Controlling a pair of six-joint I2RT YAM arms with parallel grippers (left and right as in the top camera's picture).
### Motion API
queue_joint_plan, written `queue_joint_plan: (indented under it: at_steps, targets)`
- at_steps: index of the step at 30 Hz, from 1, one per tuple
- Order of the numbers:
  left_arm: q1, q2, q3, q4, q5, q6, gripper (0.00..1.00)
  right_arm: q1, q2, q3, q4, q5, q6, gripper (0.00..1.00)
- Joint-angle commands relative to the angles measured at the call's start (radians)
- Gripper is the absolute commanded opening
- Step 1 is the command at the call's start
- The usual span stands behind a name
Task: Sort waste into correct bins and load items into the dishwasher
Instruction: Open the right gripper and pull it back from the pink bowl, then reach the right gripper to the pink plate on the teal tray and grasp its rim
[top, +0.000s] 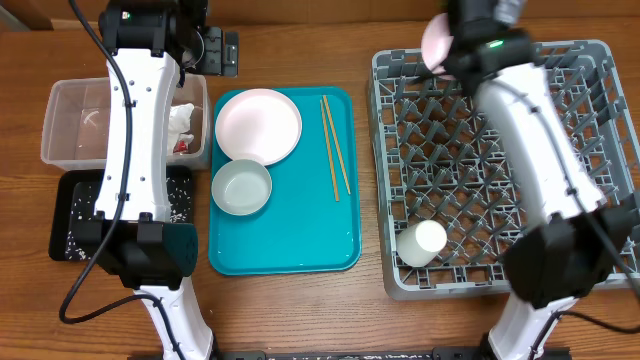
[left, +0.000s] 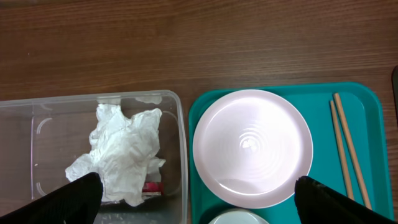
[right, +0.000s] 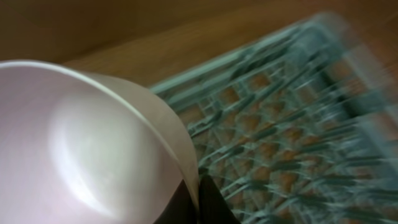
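My right gripper is going to turn and move down toward the left in the overhead view next, to release the bowl in the rack's far tray-side corner (top: 418, 82), which is empty.
My right gripper (right: 199, 199) is shut on the rim of a white bowl (right: 81, 149) and holds it over the far left corner of the grey dish rack (top: 500, 160); the bowl also shows in the overhead view (top: 436, 42). A white cup (top: 423, 241) lies in the rack's near left corner. My left gripper (left: 196, 199) is open and empty above the edge between the clear tub (left: 177, 112) and the teal tray. The crumpled napkin (left: 124, 149) and red wrapper (left: 152, 186) lie in the tub. The plate (top: 258, 125), a second bowl (top: 241, 187) and the chopsticks (top: 335, 148) rest on the teal tray.
The teal tray (top: 300, 240) sits mid-table between the bins and the rack. The black tray (top: 70, 225) with scattered rice grains lies in front of the clear tub, partly under my left arm. Wooden tabletop surrounds everything.
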Motion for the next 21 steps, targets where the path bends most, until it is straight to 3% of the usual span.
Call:
queue_joint_plan:
  at_steps: [1, 10, 21]
  targets:
    - [-0.002, -0.014, 0.021, 0.001, -0.009, 0.013, 1.0, 0.18, 0.034, 0.0, -0.001, 0.655, 0.016, 0.04]
    - [-0.002, -0.014, 0.021, 0.001, -0.009, 0.013, 1.0, 0.24, 0.23, 0.0, -0.076, 0.856, -0.016, 0.04]
    - [-0.002, -0.014, 0.021, 0.001, -0.009, 0.013, 1.0, 0.259, 0.32, -0.005, -0.13, 0.786, -0.015, 0.04]
